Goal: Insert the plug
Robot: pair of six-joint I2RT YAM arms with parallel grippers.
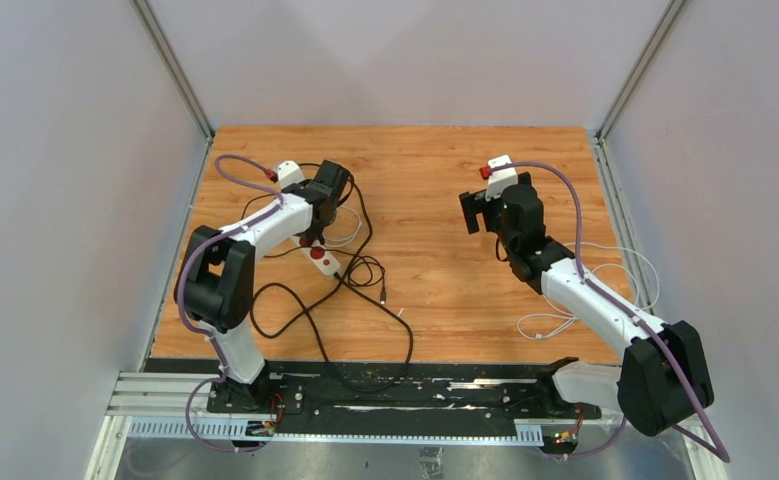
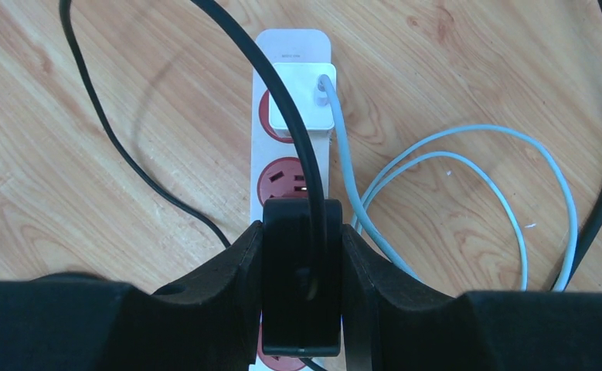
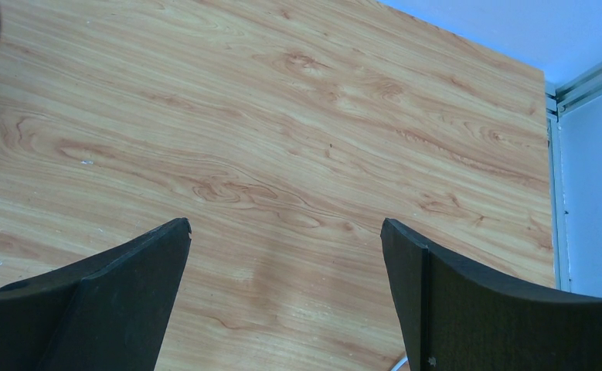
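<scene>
The plug's body lines up with the power strip, so my left gripper will next lower the plug onto the power strip's covered socket below and let go of the plug.
My left gripper [image 2: 301, 232] is shut on the black plug [image 2: 301, 286], one finger pressed to each side. The plug stands over a red socket [image 2: 276, 357] of the white power strip [image 2: 291, 45]; I cannot tell how deep it sits. Past the plug, another red socket [image 2: 280, 182] lies bare, and a white charger [image 2: 301, 104] fills the far one. The plug's black cable [image 2: 282, 100] runs away over the strip. In the top view the left gripper [image 1: 315, 228] hangs over the power strip [image 1: 323, 260] at the left. My right gripper [image 3: 286, 228] is open above bare wood, far from the strip [image 1: 473, 212].
Black cable loops [image 1: 365, 290] lie on the wooden table [image 1: 435, 160] near the strip. A pale charger cable [image 2: 467, 147] curls to the strip's right. A white cable [image 1: 555, 325] lies by the right arm. Grey walls [image 1: 65, 200] close in the sides and back.
</scene>
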